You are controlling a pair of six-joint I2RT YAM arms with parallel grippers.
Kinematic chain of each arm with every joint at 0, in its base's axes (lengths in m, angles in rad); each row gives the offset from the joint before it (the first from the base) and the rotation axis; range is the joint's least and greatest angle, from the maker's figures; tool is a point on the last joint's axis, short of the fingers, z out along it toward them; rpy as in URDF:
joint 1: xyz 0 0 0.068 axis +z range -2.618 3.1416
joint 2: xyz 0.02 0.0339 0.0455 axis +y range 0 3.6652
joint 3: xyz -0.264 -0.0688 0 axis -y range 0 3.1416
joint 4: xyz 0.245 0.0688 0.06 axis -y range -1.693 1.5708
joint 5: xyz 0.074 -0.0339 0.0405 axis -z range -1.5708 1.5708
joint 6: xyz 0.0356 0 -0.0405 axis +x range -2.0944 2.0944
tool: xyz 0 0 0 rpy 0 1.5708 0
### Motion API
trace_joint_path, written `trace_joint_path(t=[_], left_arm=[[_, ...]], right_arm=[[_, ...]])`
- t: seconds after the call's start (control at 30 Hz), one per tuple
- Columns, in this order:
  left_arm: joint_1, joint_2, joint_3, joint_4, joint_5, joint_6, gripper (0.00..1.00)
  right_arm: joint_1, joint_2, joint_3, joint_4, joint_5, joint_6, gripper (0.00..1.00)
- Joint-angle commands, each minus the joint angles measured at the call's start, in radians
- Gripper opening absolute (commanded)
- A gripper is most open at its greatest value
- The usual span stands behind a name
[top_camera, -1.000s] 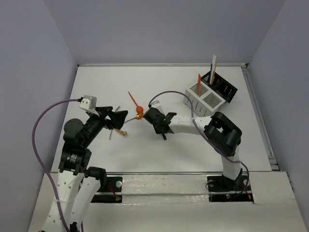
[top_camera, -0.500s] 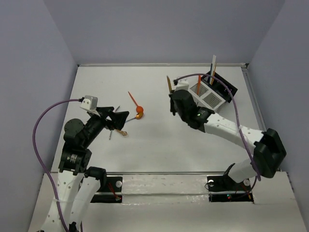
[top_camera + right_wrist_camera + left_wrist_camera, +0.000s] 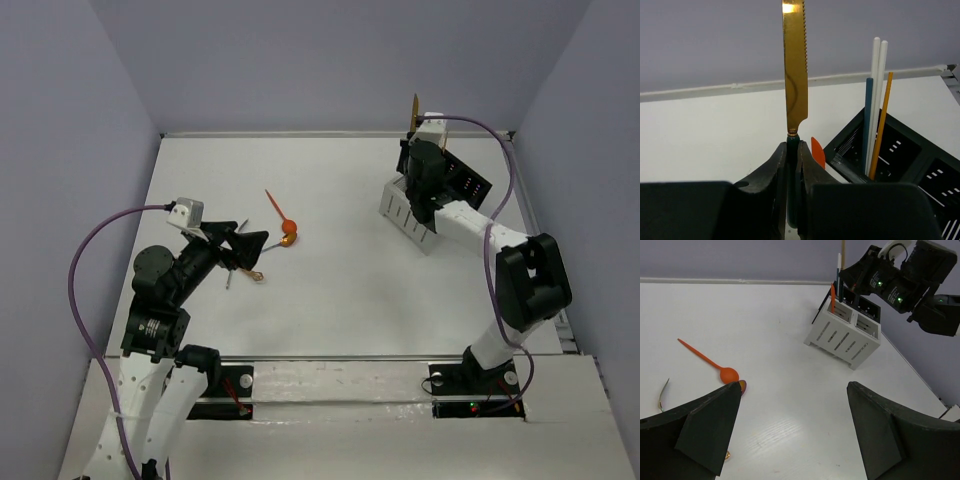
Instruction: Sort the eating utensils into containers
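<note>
I will next move my right gripper down toward the caddy section that holds the orange-red piece and let go of the knife's handle there, because the knife stands upright with its handle lowest.
My right gripper [image 3: 419,152] is shut on the dark green handle of a gold knife [image 3: 794,75] and holds it upright, blade up, over the white slatted caddy [image 3: 404,216] and the joined black perforated box [image 3: 470,185]. One orange-red piece [image 3: 817,151] stands in the caddy. White, blue and orange sticks [image 3: 876,105] stand in the black box [image 3: 905,150]. An orange-red round-bowled spoon [image 3: 280,208] lies mid-table, with a gold-brown bowl [image 3: 742,386] beside it. My left gripper [image 3: 250,250] is open and empty, above a gold piece [image 3: 255,274] and a dark piece [image 3: 231,276].
The caddy [image 3: 840,337] stands at the far right near the table's right edge rail [image 3: 545,260]. A thin dark curved piece [image 3: 662,395] lies at the left in the left wrist view. The back wall runs just behind the containers.
My right arm has swung from the table's middle to the far right and lifted, carrying the gold knife over the containers. The left arm has not moved.
</note>
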State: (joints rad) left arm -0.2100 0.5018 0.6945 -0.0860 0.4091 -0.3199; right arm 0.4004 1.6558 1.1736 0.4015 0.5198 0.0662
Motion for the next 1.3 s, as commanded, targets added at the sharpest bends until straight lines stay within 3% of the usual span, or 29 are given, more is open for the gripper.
trace_joint_path(t=[0.0,0.2,0.57,0.6,0.63,0.73,0.87,1.03,1.17,1.27], left_arm=[[-0.005,-0.003,0.005,0.058,0.013,0.008,0.99],[-0.005,-0.005,0.005,0.058,0.014,0.01,0.99],[-0.005,-0.009,0.005,0.055,0.002,0.01,0.99],[-0.005,-0.011,0.005,0.055,-0.001,0.012,0.99],[-0.005,-0.012,0.007,0.055,-0.003,0.01,0.99],[-0.005,-0.012,0.005,0.055,-0.001,0.01,0.99],[-0.005,-0.014,0.005,0.057,-0.001,0.008,0.99],[-0.005,-0.016,0.007,0.055,-0.003,0.008,0.99],[0.004,-0.013,0.007,0.054,-0.01,0.008,0.99],[0.014,-0.012,0.01,0.052,-0.018,0.01,0.99]], right_arm=[[-0.029,0.051,0.06,0.14,-0.004,-0.077,0.07],[-0.029,0.075,-0.026,0.264,0.026,-0.132,0.07],[-0.029,0.042,-0.124,0.277,0.055,-0.088,0.08],[-0.029,0.038,-0.127,0.275,0.059,-0.088,0.11],[-0.029,0.033,-0.13,0.273,0.059,-0.091,0.26],[-0.029,-0.013,-0.121,0.221,0.033,-0.069,0.5],[-0.029,-0.089,-0.078,0.098,-0.055,0.007,0.58],[-0.017,-0.163,-0.042,-0.024,-0.199,0.096,0.55],[-0.005,-0.211,-0.039,-0.095,-0.326,0.152,0.32],[0.076,-0.173,0.023,-0.182,-0.447,0.106,0.17]])
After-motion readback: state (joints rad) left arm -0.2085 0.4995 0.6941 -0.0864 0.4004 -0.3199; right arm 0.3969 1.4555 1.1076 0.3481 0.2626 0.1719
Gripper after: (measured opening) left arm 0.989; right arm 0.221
